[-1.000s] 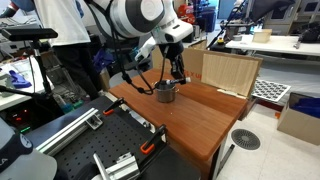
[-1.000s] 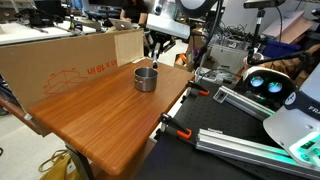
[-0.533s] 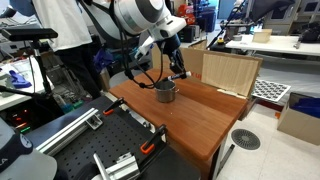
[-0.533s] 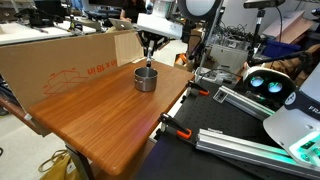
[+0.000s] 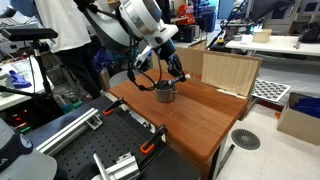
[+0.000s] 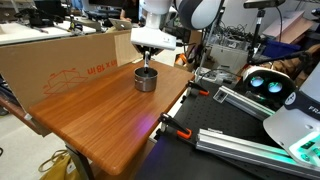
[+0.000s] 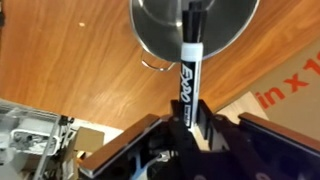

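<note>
The marker (image 7: 190, 62) should go into the metal cup next: my gripper will move down toward the metal cup's opening, then let go of the marker into it.
A black dry-erase marker (image 7: 190, 62) with white lettering is clamped between my gripper's (image 7: 186, 112) two fingers. Its capped tip points down into a round metal cup (image 7: 150, 30) with a small handle. The cup (image 5: 166, 92) stands on the wooden table (image 5: 195, 115), near its back edge. In both exterior views my gripper (image 6: 147, 64) hangs just above the cup (image 6: 146, 79), with the marker reaching toward its opening. I cannot tell whether the tip touches the cup's bottom.
A cardboard box (image 6: 70, 62) stands along one side of the table (image 6: 110, 115), and a wooden board (image 5: 228, 72) stands at another edge. Black clamps (image 6: 178, 128) sit on the black surface beside the table. People and cluttered benches fill the background.
The arm has shifted a little sideways and slightly down, keeping the gripper and marker above the cup. The cup has not moved.
</note>
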You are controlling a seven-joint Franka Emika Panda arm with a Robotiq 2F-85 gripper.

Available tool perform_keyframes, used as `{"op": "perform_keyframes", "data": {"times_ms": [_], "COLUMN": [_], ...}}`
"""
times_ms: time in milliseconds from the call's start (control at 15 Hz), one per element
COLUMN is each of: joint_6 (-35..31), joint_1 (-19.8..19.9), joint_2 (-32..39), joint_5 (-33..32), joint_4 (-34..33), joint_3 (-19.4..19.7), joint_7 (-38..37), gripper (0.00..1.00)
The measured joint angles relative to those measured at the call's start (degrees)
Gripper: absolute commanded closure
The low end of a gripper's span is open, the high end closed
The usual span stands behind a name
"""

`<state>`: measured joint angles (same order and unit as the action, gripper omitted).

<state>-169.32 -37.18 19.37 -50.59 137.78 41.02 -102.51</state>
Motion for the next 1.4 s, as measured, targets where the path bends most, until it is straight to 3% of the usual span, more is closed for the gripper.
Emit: {"op": "perform_keyframes", "data": {"times_ms": [267,533,600,667,800,1133,1400], "joint_6": [0.33,1.38,1.59,1.66,1.86,2.88,2.73], "joint_1": [-6.96,-11.73,-12.32,-12.7,-12.88,-12.78,-12.64], "joint_2": [2.95,5.37,5.72,5.84,5.84,5.84,5.34], "joint_5": [-8.66,-12.75,-12.95,-12.95,-12.94,-12.92,-12.63], "joint_4": [-0.6,-0.55,-0.43,-0.19,0.05,0.79,1.66], "joint_3": [5.34,7.48,7.5,7.5,7.52,7.68,7.72], "joint_7": [-8.89,-14.33,-14.72,-14.73,-14.73,-14.72,-14.28], "gripper": [0.95,0.95,0.54,0.53,0.4,0.02,0.0]}}
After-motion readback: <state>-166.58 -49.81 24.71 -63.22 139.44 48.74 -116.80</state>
